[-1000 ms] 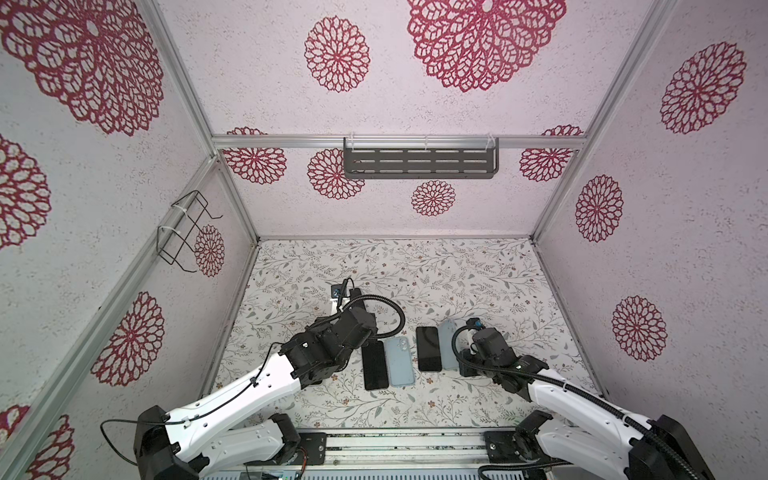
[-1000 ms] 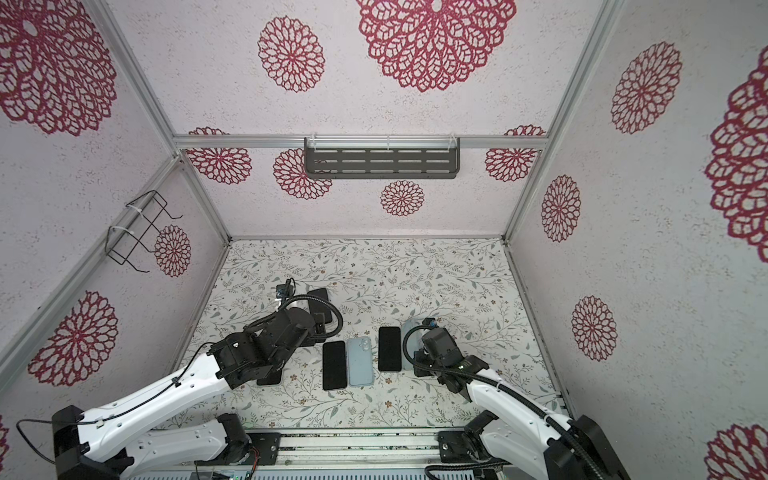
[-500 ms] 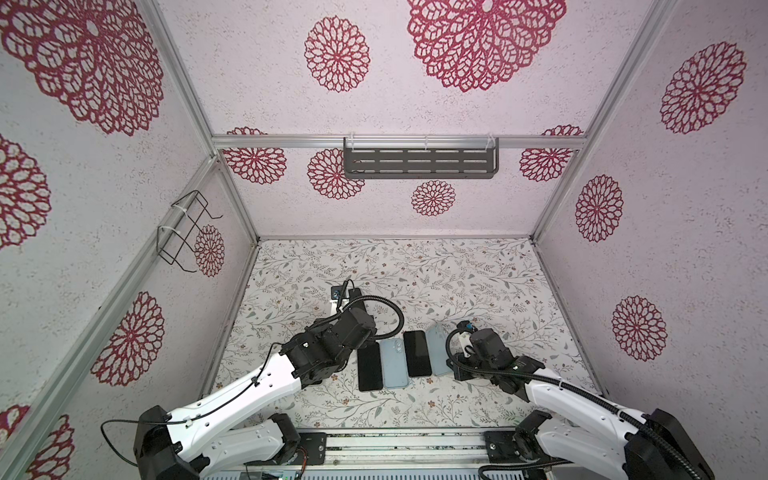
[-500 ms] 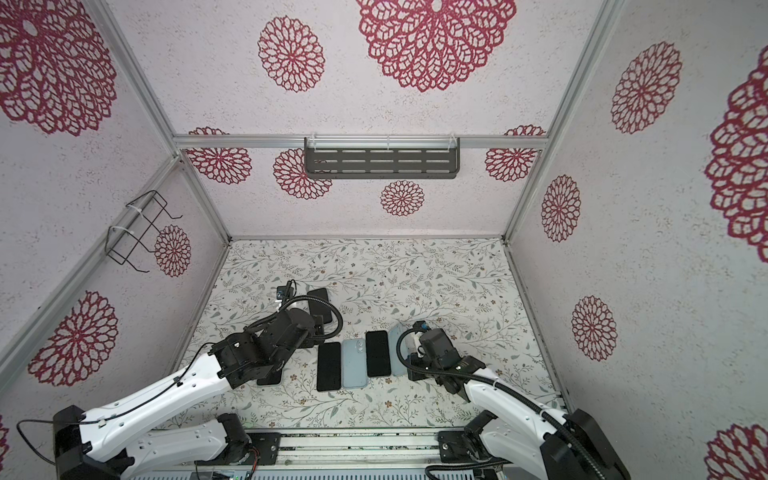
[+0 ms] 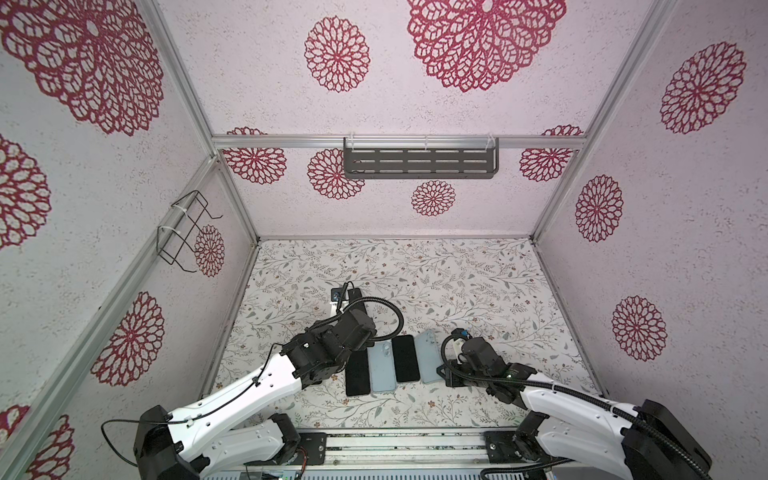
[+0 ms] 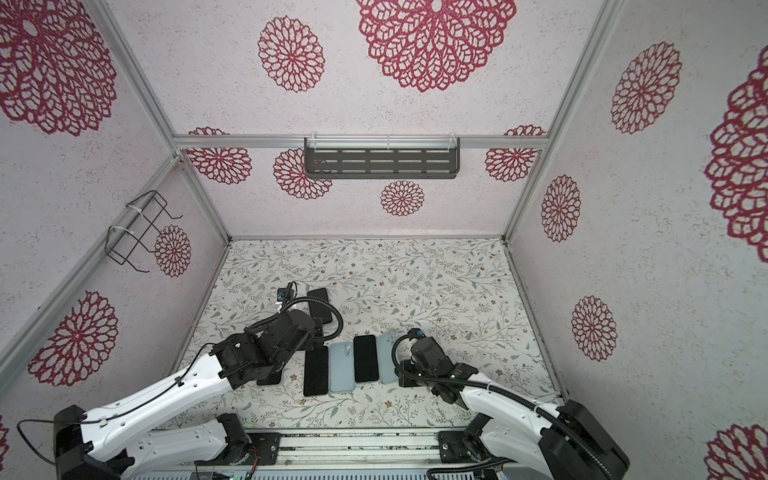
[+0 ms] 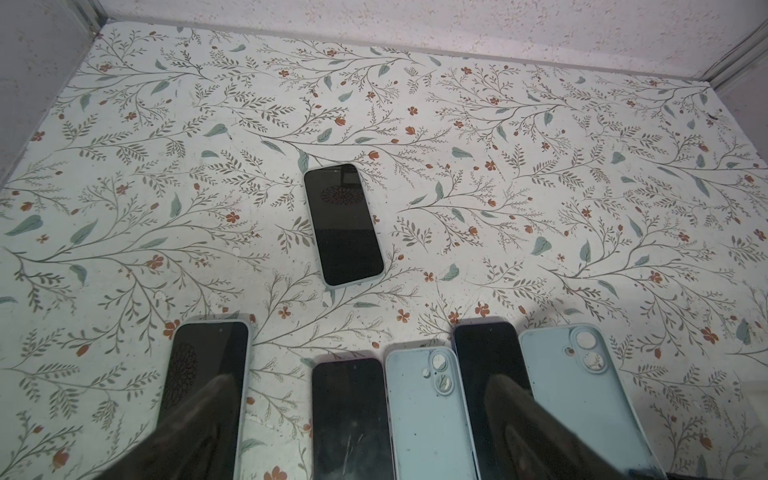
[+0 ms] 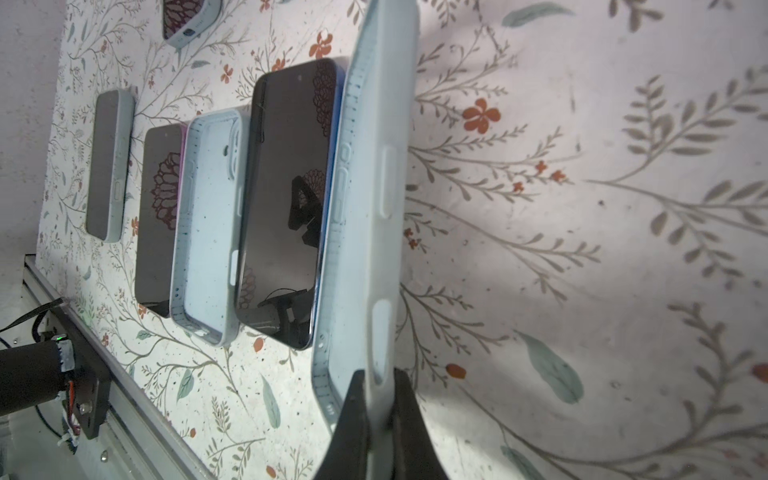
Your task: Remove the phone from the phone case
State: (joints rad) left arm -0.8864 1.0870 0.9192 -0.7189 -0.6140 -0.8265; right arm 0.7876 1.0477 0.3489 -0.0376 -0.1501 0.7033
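My right gripper needs to push toward the neighbouring bare phone (image 5: 406,358) (image 8: 289,200), lower the case's raised side onto the tabletop and let go of it, because the case is still tilted.
In the left wrist view, two phones still in pale blue phone cases lie screen up: one (image 7: 343,224) alone farther out, one (image 7: 208,386) under a fingertip (image 7: 199,428). My left gripper (image 7: 361,432) is open above a row of four: bare black phone (image 7: 351,415), empty pale blue case (image 7: 428,407), bare phone (image 7: 490,374), and another empty case (image 7: 577,395). My right gripper (image 8: 378,399) is shut on the side wall of that last empty case (image 8: 374,208), near its corner. That case presses against the neighbouring phone (image 8: 286,199). In a top view the right gripper (image 5: 442,374) sits at the row's right end.
The floral table (image 5: 457,282) is walled on three sides. A metal rail (image 5: 395,444) runs along its near edge. A grey shelf (image 5: 419,162) hangs on the back wall and a wire rack (image 5: 183,232) on the left wall. The left arm (image 5: 324,353) covers one cased phone.
My right gripper has moved left with the empty case in it. The whole row of phones and cases has shifted left and closed up. The left arm has stayed put.
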